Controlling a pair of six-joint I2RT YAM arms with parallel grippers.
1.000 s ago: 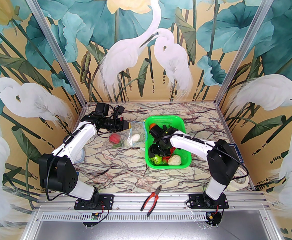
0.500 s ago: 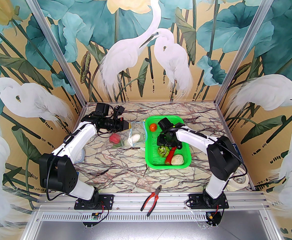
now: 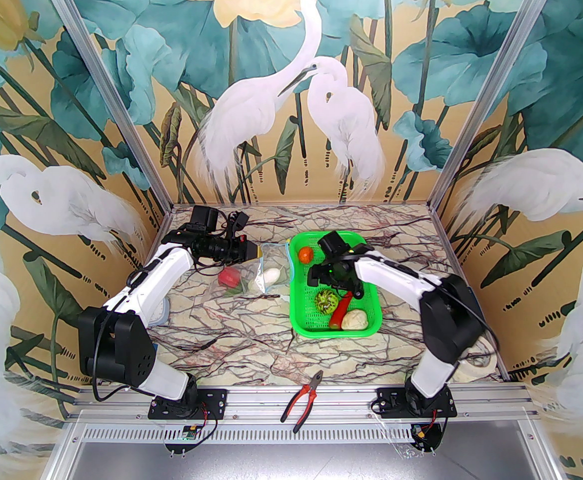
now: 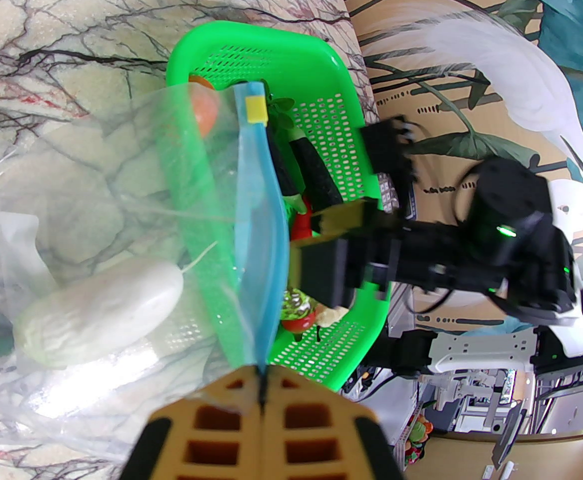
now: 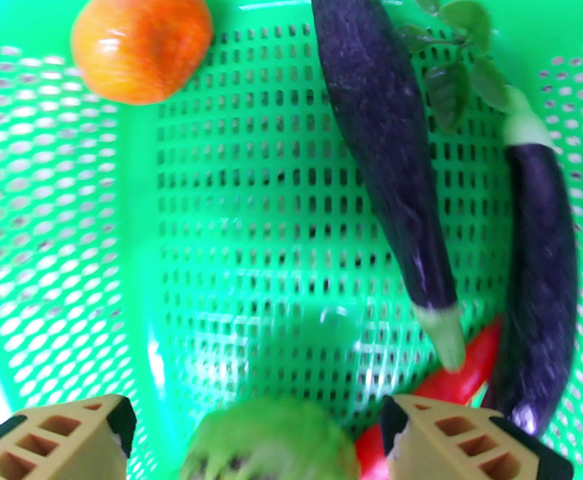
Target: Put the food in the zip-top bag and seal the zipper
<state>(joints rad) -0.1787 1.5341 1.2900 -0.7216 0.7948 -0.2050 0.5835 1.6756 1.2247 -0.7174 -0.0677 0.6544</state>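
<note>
I need to lower my right gripper and move it slightly back over the green custard apple until its open fingers are on both sides of it, because the custard apple is still below the fingers.
The clear zip-top bag lies left of the green basket, with a red tomato and the white radish inside. My left gripper is shut on the far end of its blue zipper and holds the mouth up. My right gripper hangs open over the basket, just above the green custard apple. The basket also holds an orange tomato, two purple eggplants, a red chili and the cauliflower.
Red-handled pliers lie at the table's near edge between the arm bases. A roll of tape sits behind the right arm's base. Painted walls close in the table on three sides.
My right gripper has moved from the basket's near end toward its middle and opened wider, uncovering the custard apple. The left gripper and the bag have not moved.
</note>
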